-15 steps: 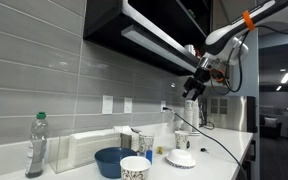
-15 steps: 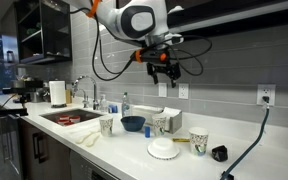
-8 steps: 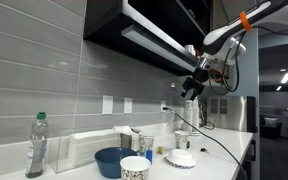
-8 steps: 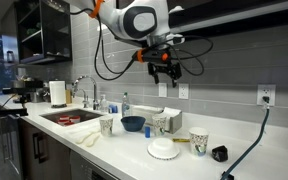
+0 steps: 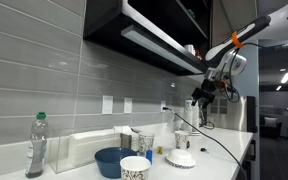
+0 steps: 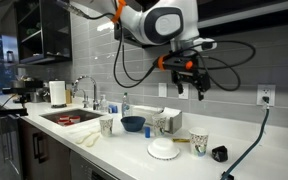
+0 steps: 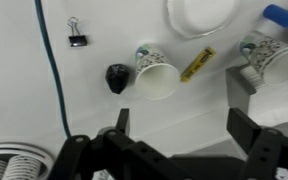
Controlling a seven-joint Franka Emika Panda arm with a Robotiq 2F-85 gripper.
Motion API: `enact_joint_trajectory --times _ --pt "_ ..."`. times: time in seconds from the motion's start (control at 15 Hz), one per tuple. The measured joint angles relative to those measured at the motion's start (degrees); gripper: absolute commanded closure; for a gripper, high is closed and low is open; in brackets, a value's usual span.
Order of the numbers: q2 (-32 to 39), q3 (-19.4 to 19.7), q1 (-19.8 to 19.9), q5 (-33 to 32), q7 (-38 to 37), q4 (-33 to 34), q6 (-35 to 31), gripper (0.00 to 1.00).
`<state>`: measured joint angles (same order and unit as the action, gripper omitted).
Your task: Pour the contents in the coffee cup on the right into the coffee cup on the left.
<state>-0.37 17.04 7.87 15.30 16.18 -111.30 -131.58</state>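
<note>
I need to lower my gripper far down over the cup's rim by the black object next, so that one finger goes inside the cup.
Three patterned paper coffee cups stand on the white counter. One cup (image 6: pixel 199 143) is near the black object; it also shows in an exterior view (image 5: pixel 183 140) and in the wrist view (image 7: pixel 156 75), upright with a white inside. Another cup (image 6: pixel 106 125) stands by the sink and shows close to the camera in an exterior view (image 5: pixel 135 168). My gripper (image 6: pixel 191 82) hangs high above the counter, roughly over the first cup, open and empty. It shows in an exterior view (image 5: pixel 201 93) and in the wrist view (image 7: pixel 182 125).
A blue bowl (image 6: pixel 132 123), a white plate (image 6: pixel 164 150), a third cup beside a box (image 6: pixel 162 124), a black object (image 6: pixel 219 153), a yellow item (image 7: pixel 197 64), a binder clip (image 7: pixel 77 40) and a cable (image 7: pixel 52 70) lie on the counter. A bottle (image 5: pixel 36 145) and a sink (image 6: pixel 69 117) are off to the side.
My arm has swung sideways and slightly down, away from the bowl and toward the cup near the black object. The gripper stays open. No object has moved.
</note>
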Motion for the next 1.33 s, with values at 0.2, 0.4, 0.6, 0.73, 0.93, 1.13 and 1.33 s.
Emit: enact_joint_trajectory --times 0.2,0.4,0.6,0.73,0.93,1.13,1.33 --pt "7.1 0.1 3.4 0.4 -1.6 4.0 0.1 0.0" --pt "13.0 -1.2 4.1 0.2 -5.3 7.3 0.1 0.0" --pt "18.3 -2.5 4.8 0.2 -8.5 11.7 1.5 0.0" --pt "21.3 -2.9 5.6 0.1 -10.4 15.2 3.0 0.0" --pt "25.1 -3.0 6.0 -0.7 -12.8 19.5 4.8 0.02" --pt "28.0 -3.5 6.1 -2.2 -14.7 22.7 7.0 0.02" --pt "29.3 -4.1 6.1 -3.4 -14.9 23.8 9.0 0.16"
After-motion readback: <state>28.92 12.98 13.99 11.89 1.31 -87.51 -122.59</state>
